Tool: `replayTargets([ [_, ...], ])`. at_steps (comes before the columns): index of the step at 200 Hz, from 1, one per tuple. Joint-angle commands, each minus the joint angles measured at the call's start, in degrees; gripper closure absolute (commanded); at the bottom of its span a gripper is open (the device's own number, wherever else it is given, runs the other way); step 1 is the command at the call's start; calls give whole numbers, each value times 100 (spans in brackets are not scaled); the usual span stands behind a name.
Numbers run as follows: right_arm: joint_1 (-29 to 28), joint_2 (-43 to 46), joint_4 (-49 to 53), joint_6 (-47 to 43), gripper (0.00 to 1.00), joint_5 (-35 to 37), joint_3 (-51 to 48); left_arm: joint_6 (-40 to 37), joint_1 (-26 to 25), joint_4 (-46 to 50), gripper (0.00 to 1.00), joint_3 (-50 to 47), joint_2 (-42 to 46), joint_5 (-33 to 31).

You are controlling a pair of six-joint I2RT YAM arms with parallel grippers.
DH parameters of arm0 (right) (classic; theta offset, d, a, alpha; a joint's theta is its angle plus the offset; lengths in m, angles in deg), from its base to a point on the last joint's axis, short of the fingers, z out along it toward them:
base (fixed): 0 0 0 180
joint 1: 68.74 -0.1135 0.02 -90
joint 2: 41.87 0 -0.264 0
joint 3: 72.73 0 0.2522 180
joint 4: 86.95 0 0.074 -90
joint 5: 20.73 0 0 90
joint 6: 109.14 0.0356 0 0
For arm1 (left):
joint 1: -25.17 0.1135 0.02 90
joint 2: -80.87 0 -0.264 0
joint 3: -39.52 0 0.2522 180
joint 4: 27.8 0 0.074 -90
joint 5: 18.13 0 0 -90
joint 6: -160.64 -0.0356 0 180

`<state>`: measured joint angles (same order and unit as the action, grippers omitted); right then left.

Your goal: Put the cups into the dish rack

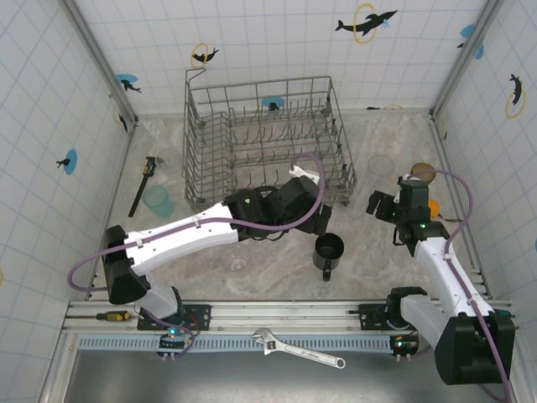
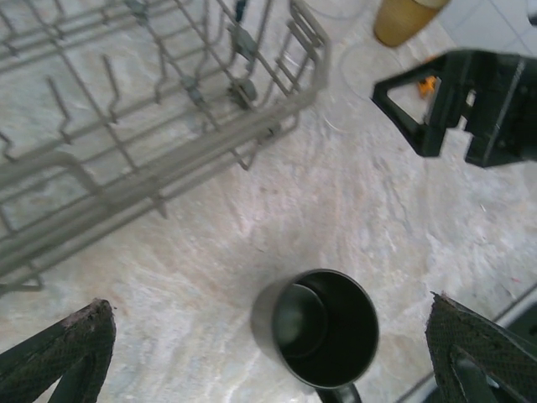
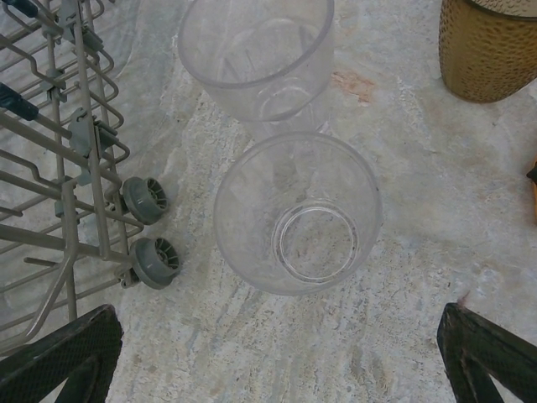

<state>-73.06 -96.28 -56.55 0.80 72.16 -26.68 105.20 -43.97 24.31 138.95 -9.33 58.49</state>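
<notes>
The black mug stands on the table, outside the rack. My left gripper should move down and back over the black mug's rack side next, with one finger going into the mug's opening.
The grey wire dish rack (image 1: 260,134) stands at the back middle of the table. A black handled mug (image 1: 328,249) stands upright in front of its right corner. My left gripper (image 1: 317,222) hovers open just above the black mug (image 2: 323,327), fingers wide on either side, touching nothing. My right gripper (image 1: 375,204) is open near two clear glasses (image 3: 294,210) (image 3: 256,50), which stand beyond its fingertips (image 3: 491,357). An amber tumbler (image 1: 422,174) is at the right. A pale teal cup (image 1: 157,200) stands left of the rack, and another clear glass (image 1: 237,262) lies under the left arm.
The rack's small wheels (image 3: 147,197) sit close to the nearer clear glass. A small orange round object (image 1: 434,206) lies by the right arm. A black tool (image 1: 143,185) is by the left wall; a wrench (image 1: 298,348) and a screwdriver (image 1: 113,316) rest on the front rail.
</notes>
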Motion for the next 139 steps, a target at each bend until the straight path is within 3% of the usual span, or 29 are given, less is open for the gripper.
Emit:
replayTargets([
  [1, 53, -57, 23, 0, 0, -125, 242, 43, -157, -79, 7, -60, -285, 386],
  [71, 121, -76, 22, -7, 0, -158, 285, 134, -281, -258, 17, -297, -783, 950],
  [139, 141, 15, -19, 22, 0, -203, 172, 17, -278, -364, 25, -519, -1404, 701],
])
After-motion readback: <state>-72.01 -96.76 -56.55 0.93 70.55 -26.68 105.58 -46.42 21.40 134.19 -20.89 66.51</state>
